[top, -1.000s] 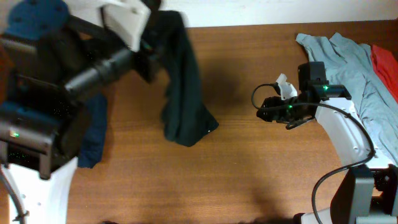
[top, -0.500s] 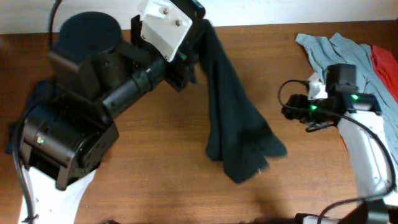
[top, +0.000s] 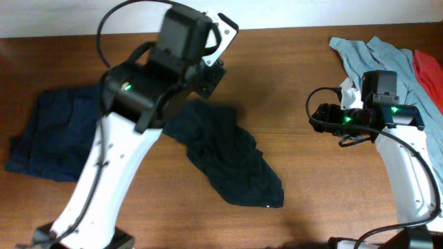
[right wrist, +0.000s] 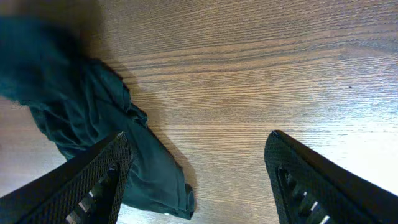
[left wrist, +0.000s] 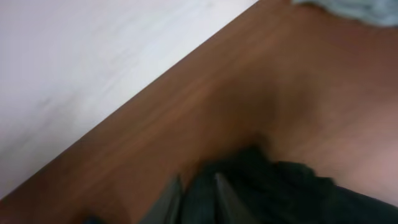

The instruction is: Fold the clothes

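The jutting heap at the shirt's edge (top: 252,144) (right wrist: 134,113) is below my right gripper and to its left in the overhead view, so my right gripper will move across and down onto it next.
The black T-shirt (top: 232,162) lies crumpled on the brown table, running from the top centre toward the lower right. My left gripper (top: 206,88) is starting to open high above its upper end; the left wrist view shows blurred dark fabric (left wrist: 280,186). My right gripper (top: 320,119) is open and empty, to the right of the shirt and apart from it. In the right wrist view its fingers (right wrist: 199,180) spread wide over bare wood, with the shirt's end (right wrist: 74,124) at the left.
A dark navy-blue garment (top: 55,138) lies at the left of the table. A light grey-blue shirt (top: 387,62) and a red cloth (top: 429,69) lie at the back right corner. The table's far edge (left wrist: 124,93) meets a white wall.
My left arm has swung right and come down; the shirt hung in the air before and now lies on the table. The navy garment is uncovered. The right arm shifted slightly right.
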Robot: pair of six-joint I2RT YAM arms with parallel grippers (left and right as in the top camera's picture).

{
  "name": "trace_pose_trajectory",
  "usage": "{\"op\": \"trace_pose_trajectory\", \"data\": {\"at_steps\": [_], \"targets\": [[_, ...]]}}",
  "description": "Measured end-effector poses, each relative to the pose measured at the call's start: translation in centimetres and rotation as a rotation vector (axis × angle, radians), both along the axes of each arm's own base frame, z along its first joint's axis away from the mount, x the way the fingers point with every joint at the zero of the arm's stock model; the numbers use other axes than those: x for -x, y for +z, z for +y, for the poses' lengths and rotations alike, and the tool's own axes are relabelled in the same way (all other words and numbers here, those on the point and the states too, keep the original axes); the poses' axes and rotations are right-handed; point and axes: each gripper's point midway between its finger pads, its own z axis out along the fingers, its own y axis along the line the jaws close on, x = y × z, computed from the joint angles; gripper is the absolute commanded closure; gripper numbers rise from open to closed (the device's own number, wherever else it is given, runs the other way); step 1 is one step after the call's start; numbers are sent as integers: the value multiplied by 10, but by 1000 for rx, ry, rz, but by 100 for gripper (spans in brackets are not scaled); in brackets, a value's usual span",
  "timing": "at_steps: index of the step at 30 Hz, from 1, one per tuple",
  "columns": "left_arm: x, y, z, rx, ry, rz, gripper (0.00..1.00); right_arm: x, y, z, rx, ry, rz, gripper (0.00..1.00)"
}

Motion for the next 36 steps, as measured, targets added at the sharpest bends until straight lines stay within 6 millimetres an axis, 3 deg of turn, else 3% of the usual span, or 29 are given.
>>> {"op": "trace_pose_trajectory", "data": {"at_steps": [5,7,9,12,15,20,27,31,33,36], "targets": [[-22,-19,8,-49,90,10,87,6,-2,2,-4,8,24,30],[-25,-21,16,-54,119,15,74,10,-4,3,-14,12,45,30],[-25,-23,26,-62,152,29,69,14,-5,7,-20,21,62,26],[-25,-28,40,-68,195,56,68,16,-7,20,-24,67,68,25],[-26,-32,54,-60,251,83,67,17,-16,47,-25,170,73,25],[-25,-36,67,-56,295,106,67,16,-47,97,-12,348,93,26],[-24,-37,68,-60,297,114,67,23,-104,139,16,521,193,26],[-24,-38,68,-59,297,115,67,28,-131,147,37,569,244,46],[-24,-37,68,-59,298,114,67,29,-140,147,37,578,259,68],[-24,-37,68,-57,299,114,66,31,-146,148,25,580,276,92]]}}
